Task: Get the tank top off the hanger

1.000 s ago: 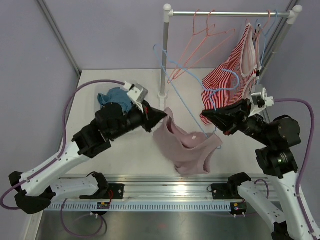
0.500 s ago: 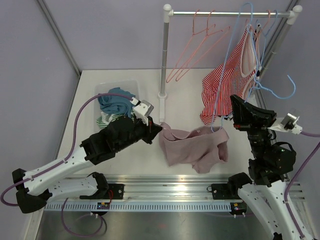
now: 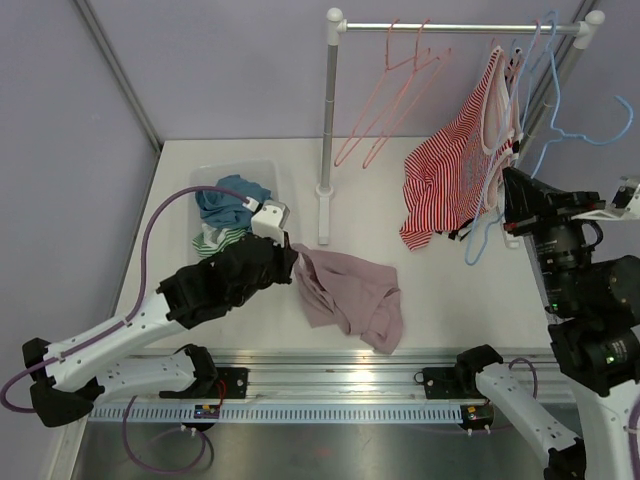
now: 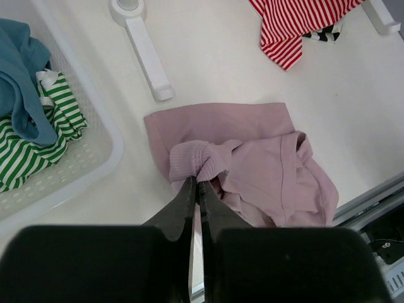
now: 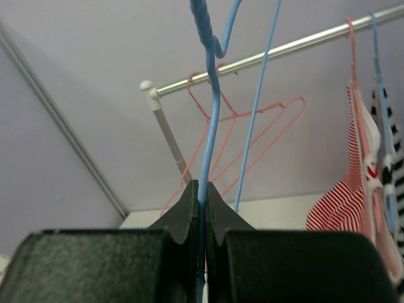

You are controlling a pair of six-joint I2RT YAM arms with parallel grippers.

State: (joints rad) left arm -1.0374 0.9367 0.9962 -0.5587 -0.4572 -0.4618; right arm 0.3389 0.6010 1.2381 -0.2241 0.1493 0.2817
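I will next carry the bare hanger (image 3: 590,137) with my right gripper outward and to the left in the top view to the bar's open part (image 3: 460,27) and let go of it there.
The pink tank top (image 3: 350,290) lies crumpled on the table, off any hanger; it also shows in the left wrist view (image 4: 265,158). My left gripper (image 3: 293,262) is shut on a bunched fold at the top's left edge (image 4: 197,182). My right gripper (image 3: 510,195) is shut on the wire of a bare blue hanger (image 3: 590,137) and holds it in the air at the right, near the rack. In the right wrist view the blue wire (image 5: 211,126) rises from between the closed jaws (image 5: 202,189).
A clothes rack (image 3: 450,27) stands at the back with pink hangers (image 3: 390,100) and a red-striped top (image 3: 455,170) hanging from it. Its foot (image 4: 148,57) is just beyond the pink top. A clear basket (image 3: 265,172) of blue and green-striped clothes sits at the left.
The pink top has come off the blue hanger and moved left and down onto the table with my left gripper. My right gripper has swung the bare hanger up and to the right.
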